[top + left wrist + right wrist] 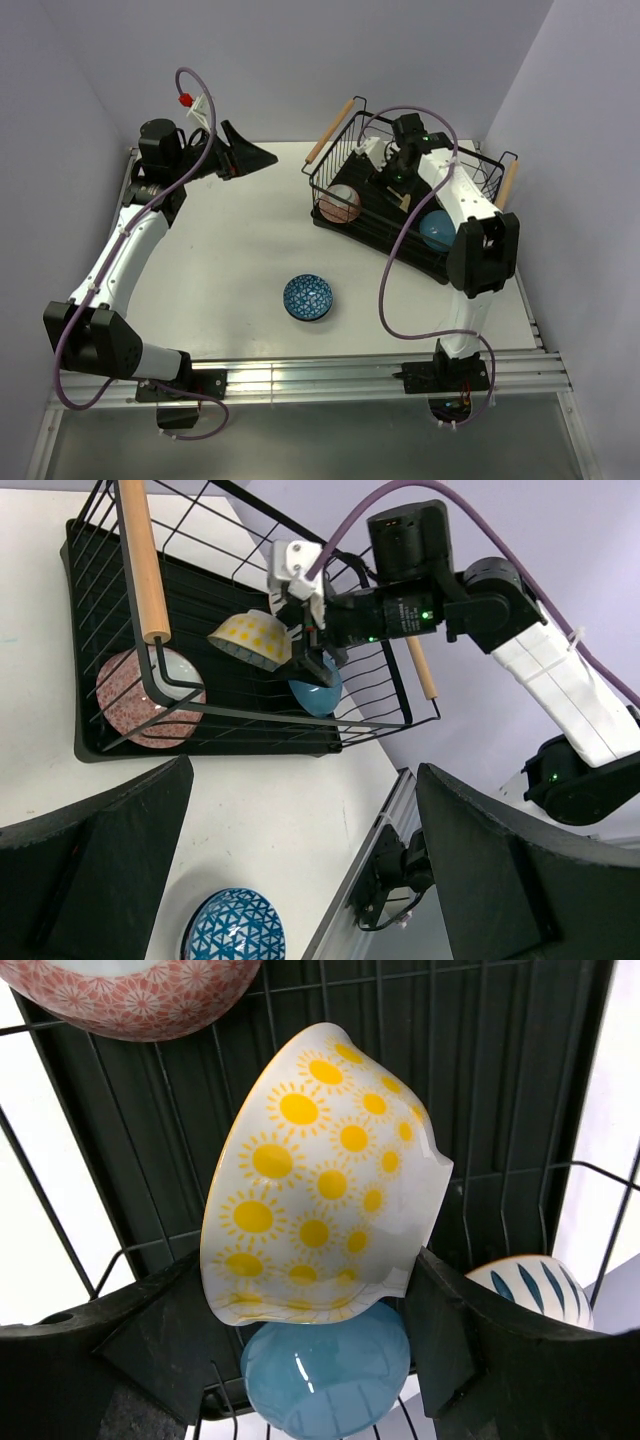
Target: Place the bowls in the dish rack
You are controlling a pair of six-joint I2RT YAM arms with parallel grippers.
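My right gripper moves down toward the rack's base between the pink patterned bowl and the light blue bowl next, since that spot is empty.
The black wire dish rack (372,222) stands at the back right, with wooden rod handles. My right gripper (397,178) is over it, shut on a white bowl with yellow suns (320,1180), held tilted above the slatted base (480,1080). A light blue bowl (330,1375) lies just below it in the rack. A pink patterned bowl (340,203) leans in the rack's left end. A dark blue triangle-patterned bowl (308,297) sits on the table in front. My left gripper (245,155) is open and empty, raised at the back left.
A white bowl with blue stripes (535,1285) shows at the rack's edge in the right wrist view. Purple walls close the table at the back and sides. An aluminium rail (330,380) runs along the near edge.
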